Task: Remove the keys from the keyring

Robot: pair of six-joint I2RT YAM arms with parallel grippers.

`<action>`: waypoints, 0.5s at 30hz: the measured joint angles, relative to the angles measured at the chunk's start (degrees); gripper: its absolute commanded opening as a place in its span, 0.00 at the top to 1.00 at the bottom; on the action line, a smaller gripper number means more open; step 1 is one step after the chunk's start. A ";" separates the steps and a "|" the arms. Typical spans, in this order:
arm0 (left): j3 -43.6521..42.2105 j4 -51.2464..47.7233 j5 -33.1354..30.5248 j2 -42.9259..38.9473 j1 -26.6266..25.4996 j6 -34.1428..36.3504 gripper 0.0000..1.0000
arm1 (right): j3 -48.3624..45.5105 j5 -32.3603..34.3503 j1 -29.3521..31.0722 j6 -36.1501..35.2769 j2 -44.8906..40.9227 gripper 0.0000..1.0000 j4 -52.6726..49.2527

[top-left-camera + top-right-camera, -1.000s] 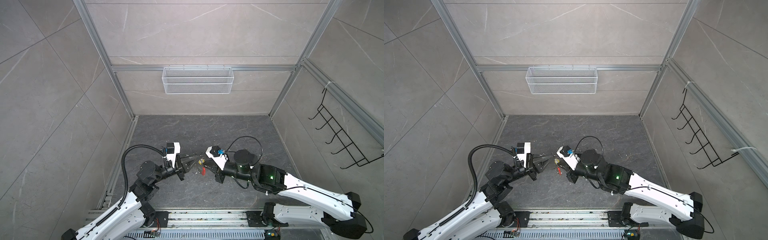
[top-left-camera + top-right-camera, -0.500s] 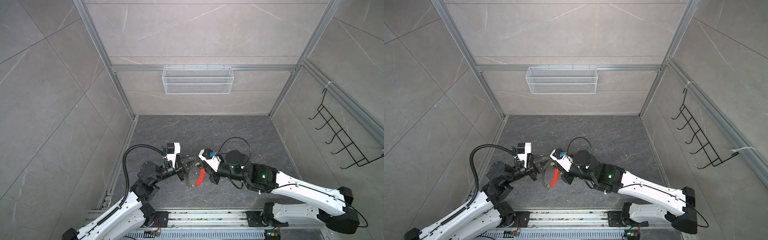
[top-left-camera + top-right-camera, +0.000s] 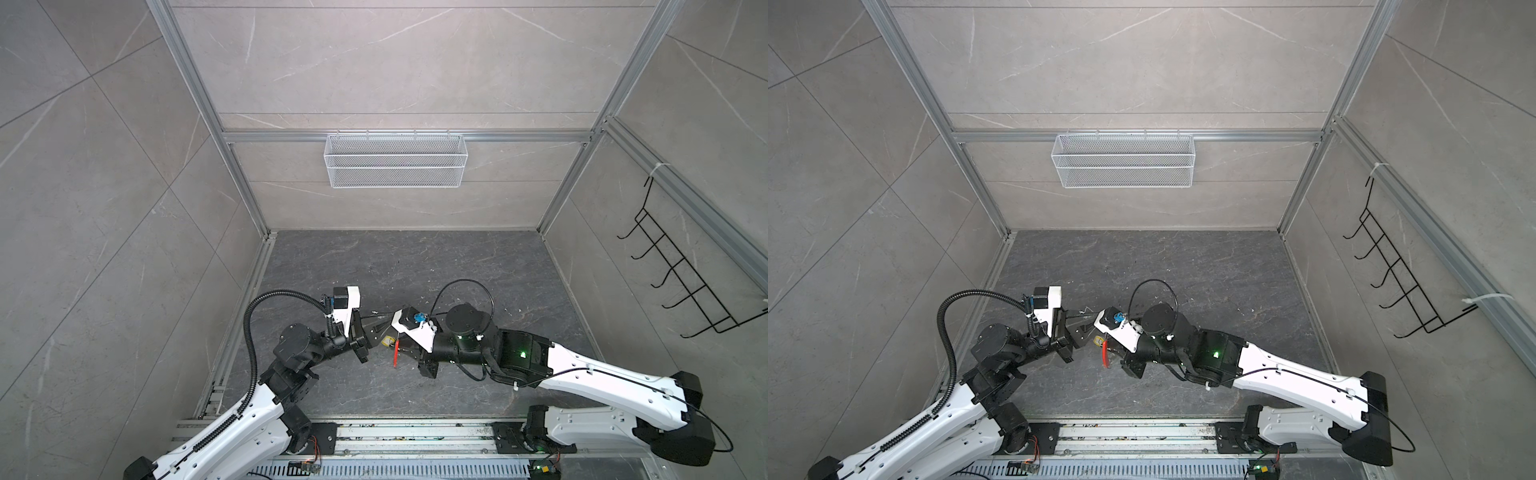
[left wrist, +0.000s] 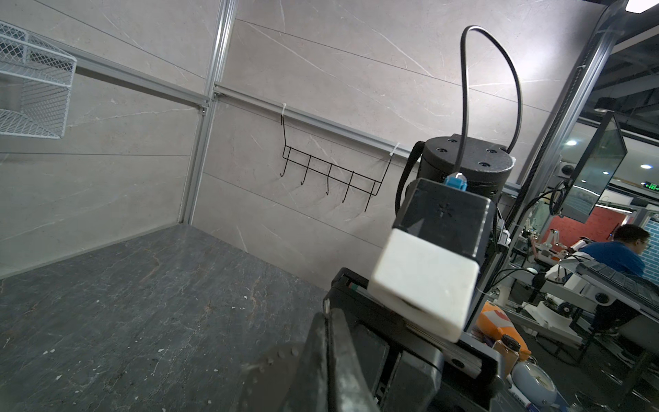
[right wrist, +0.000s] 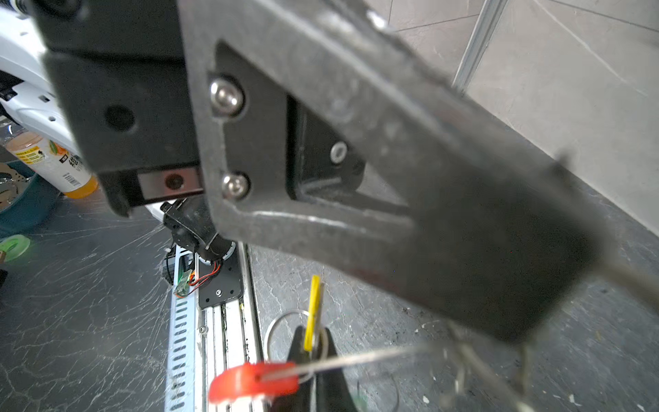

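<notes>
The bare dark floor is open below my right gripper, so it should next move away from my left gripper and come down to release the key with the yellow head.
In both top views the two grippers meet low over the dark floor, near the front. My left gripper is shut on the keyring's grey band dotted with holes. Facing it, my right gripper is shut on the key with the yellow head. The keyring's thin band runs across the right wrist view, and its red segment hangs below the grippers. A small metal split ring sits by the yellow key. No green key is clear.
A white wire basket hangs on the back wall. On the right wall is a black hook rack. The arms' mounting rail runs along the front edge of the dark stone floor.
My right gripper has moved left, closer to the left gripper. The red segment swung out wide half a second ago and now hangs narrow and straight. The left arm has barely moved.
</notes>
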 measured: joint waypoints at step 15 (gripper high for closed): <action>0.35 -13.20 -11.52 -4.09 0.00 3.32 1.00 | -11.67 -1.29 -19.47 9.88 -7.52 1.00 1.70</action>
